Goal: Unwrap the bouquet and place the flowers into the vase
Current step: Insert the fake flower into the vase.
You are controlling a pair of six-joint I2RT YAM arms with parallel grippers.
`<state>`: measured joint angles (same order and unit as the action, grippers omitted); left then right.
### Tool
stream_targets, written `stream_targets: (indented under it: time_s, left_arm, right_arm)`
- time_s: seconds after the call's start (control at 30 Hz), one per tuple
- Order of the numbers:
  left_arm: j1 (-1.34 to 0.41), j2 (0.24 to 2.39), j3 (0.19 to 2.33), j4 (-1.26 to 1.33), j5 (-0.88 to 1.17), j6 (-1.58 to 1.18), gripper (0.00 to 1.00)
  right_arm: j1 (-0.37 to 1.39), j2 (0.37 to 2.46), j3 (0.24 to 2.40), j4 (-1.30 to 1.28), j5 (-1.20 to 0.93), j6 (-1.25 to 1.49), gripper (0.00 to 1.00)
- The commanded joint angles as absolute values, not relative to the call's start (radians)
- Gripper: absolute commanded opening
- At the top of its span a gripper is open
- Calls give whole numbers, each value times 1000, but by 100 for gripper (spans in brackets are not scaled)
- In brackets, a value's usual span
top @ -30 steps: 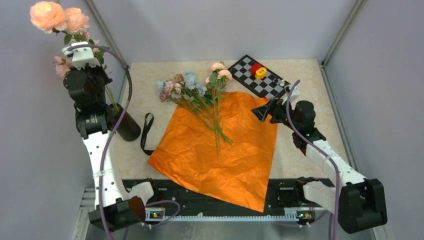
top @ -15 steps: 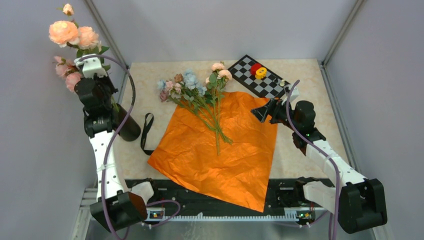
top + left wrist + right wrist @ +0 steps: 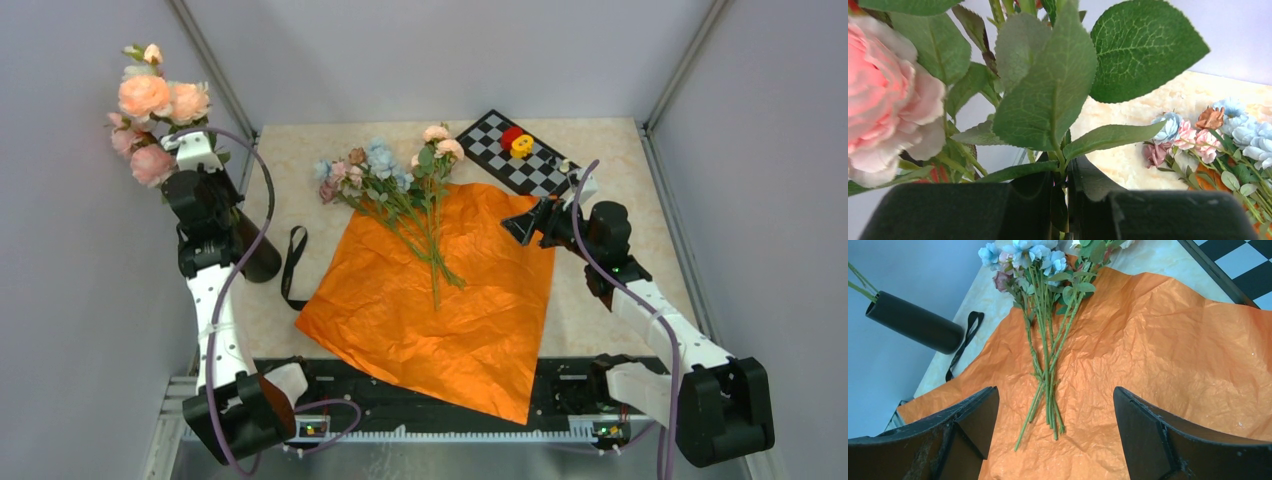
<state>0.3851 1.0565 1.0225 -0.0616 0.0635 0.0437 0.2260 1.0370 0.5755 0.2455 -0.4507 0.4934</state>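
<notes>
The lower stems already reach into the black vase's opening [image 3: 232, 215], so the left gripper will next come down to a little above it, then release the leafy stems.
The orange wrapping paper [image 3: 440, 300] lies spread flat. The small pastel flowers [image 3: 385, 180] rest loose on it, their heads over the far edge and their stems [image 3: 1048, 365] on the sheet. At the left stands the black vase [image 3: 258, 258], partly behind my left arm. Above it, my left gripper [image 3: 182, 140] is shut on the green stem of the peach roses [image 3: 155, 98]; its lower end reaches down into the vase [image 3: 915, 322], where the pink ones already stand. My right gripper [image 3: 1055, 425] hangs open above the paper's right side, nothing between its fingers [image 3: 968, 415].
A black ribbon [image 3: 292, 262] lies untied between the vase and the paper. A checkerboard [image 3: 515, 150] with a red and yellow piece [image 3: 518, 143] sits at the back right. Grey walls stand close on both sides.
My left arm has carried the roses to the right and lower, toward the vase. The right arm, paper and small flowers have not moved.
</notes>
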Motion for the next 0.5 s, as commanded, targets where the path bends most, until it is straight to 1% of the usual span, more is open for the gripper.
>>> stream_targets:
  time_s: [0.0, 0.23, 0.47]
  left_arm:
    - [396, 1058, 989, -8, 62, 21, 1]
    - [397, 1052, 951, -8, 47, 14, 7]
    - [397, 1041, 942, -30, 39, -24, 23]
  right_arm:
    - [216, 1022, 570, 291, -471, 486, 86]
    - [215, 1024, 572, 292, -477, 486, 86]
    - [216, 1027, 572, 300, -486, 490, 86]
